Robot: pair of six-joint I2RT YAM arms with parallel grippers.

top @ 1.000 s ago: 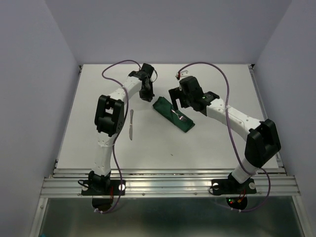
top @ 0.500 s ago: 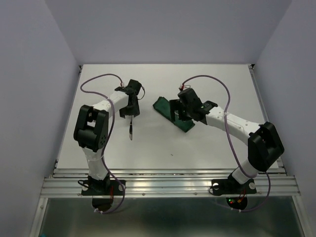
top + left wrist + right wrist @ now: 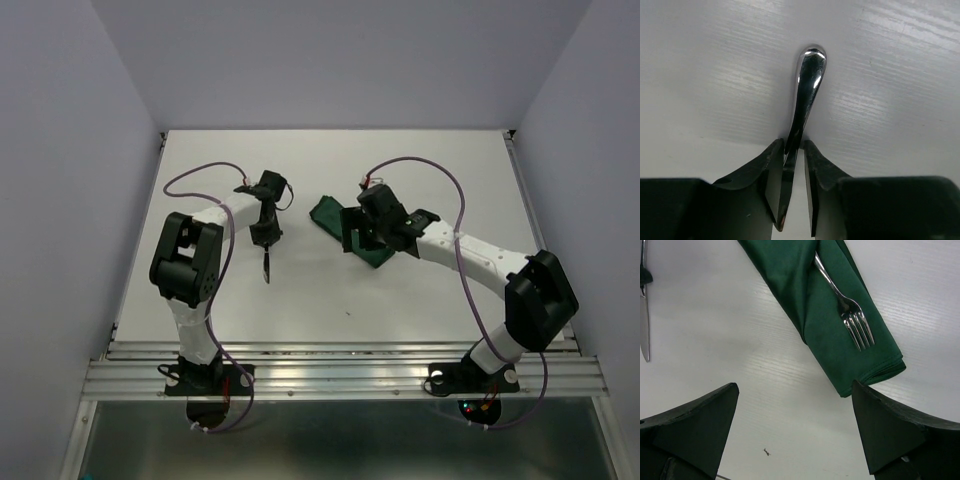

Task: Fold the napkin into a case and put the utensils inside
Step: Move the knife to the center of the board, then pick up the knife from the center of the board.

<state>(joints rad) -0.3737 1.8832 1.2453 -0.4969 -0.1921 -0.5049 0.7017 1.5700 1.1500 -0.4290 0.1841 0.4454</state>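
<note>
I will move my right gripper to the left in the top view next and lower it, open, onto the knife's neck [image 3: 643, 290], because the knife is still outside the napkin case.
The napkin [image 3: 790, 270] is folded into a narrow dark green case [image 3: 328, 212] lying slantwise at mid table. The fork [image 3: 845, 307] lies along it, tines near its lower end; I cannot tell if its handle is tucked in. My right gripper [image 3: 794, 387] hovers open just above and in front of that end, hiding the fork from above [image 3: 355, 238]. The knife [image 3: 807, 80] lies on the white table to the left [image 3: 267, 268]. My left gripper [image 3: 794, 145] is down on it [image 3: 266, 238], fingertips closing around its neck, a gap still left.
A small dark speck [image 3: 766, 452] lies on the table in front of the case. Purple cables loop over both arms. The metal rail [image 3: 340, 370] runs along the near edge. Walls close in the table at the back and sides.
My left arm swung away from the napkin to the knife, opened wide, came down and began closing on it. My right gripper moved toward the near edge and down a little, staying open.
</note>
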